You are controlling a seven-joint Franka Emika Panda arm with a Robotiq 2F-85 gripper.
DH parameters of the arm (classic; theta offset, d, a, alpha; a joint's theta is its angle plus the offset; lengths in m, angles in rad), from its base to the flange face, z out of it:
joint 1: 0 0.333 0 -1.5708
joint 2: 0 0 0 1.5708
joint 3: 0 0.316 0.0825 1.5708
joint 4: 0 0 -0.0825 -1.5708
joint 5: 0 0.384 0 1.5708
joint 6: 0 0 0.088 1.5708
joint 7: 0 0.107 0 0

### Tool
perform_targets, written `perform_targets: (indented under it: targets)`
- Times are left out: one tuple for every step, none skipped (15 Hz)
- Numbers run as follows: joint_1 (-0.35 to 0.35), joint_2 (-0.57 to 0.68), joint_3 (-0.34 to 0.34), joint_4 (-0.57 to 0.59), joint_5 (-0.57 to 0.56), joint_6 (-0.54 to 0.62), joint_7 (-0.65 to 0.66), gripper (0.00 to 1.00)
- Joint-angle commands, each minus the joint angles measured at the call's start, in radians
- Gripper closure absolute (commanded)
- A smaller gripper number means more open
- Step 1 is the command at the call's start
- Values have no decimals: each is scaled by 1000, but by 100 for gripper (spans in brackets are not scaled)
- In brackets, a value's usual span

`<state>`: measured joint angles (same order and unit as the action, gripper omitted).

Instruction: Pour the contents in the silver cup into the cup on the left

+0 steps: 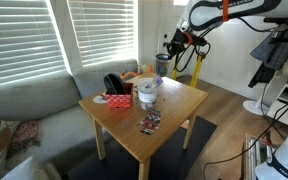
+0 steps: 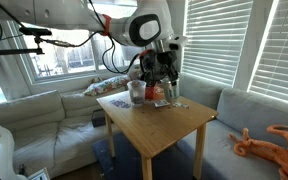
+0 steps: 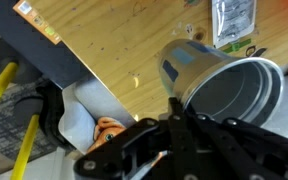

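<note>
An open spot of bare wood near the table's edge lies below my gripper, so next my gripper needs to bring the silver cup down onto that spot and release it.
My gripper is shut on the silver cup, a pale, wide-mouthed cup. In the wrist view the cup lies tilted on its side, and its inside looks grey and bare. In both exterior views the gripper holds the silver cup in the air above the far side of the wooden table. A clear cup stands on the table below, next to a squat red container.
A small printed packet lies on the table near its front. A grey sofa stands beside the table, with an orange toy on the same sofa. Yellow tripod legs stand on the floor past the table edge.
</note>
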<state>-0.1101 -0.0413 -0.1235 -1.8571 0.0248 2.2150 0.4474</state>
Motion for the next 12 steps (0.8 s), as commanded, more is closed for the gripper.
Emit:
perform_targets:
  targets:
    - [-41, 1, -43, -10, 185, -81, -76, 99]
    - [-55, 2, -55, -17, 176, -93, -46, 99]
    - [-67, 4, -64, -22, 162, -106, -20, 99]
    - [-76, 10, -71, -23, 130, -114, 14, 99]
    - [-83, 18, -73, -26, 85, -114, 64, 99]
    - [-88, 24, -75, -26, 49, -111, 107, 99]
    - [-90, 27, -76, -31, 34, -103, 132, 99]
    - [-90, 36, -76, -26, 18, -107, 158, 99]
    - [-88, 43, -76, -22, 5, -111, 180, 99]
    - [-85, 49, -74, -20, -14, -112, 207, 99]
    - [-81, 52, -73, -21, -27, -105, 226, 99]
    - [-78, 52, -72, -22, -37, -98, 241, 99]
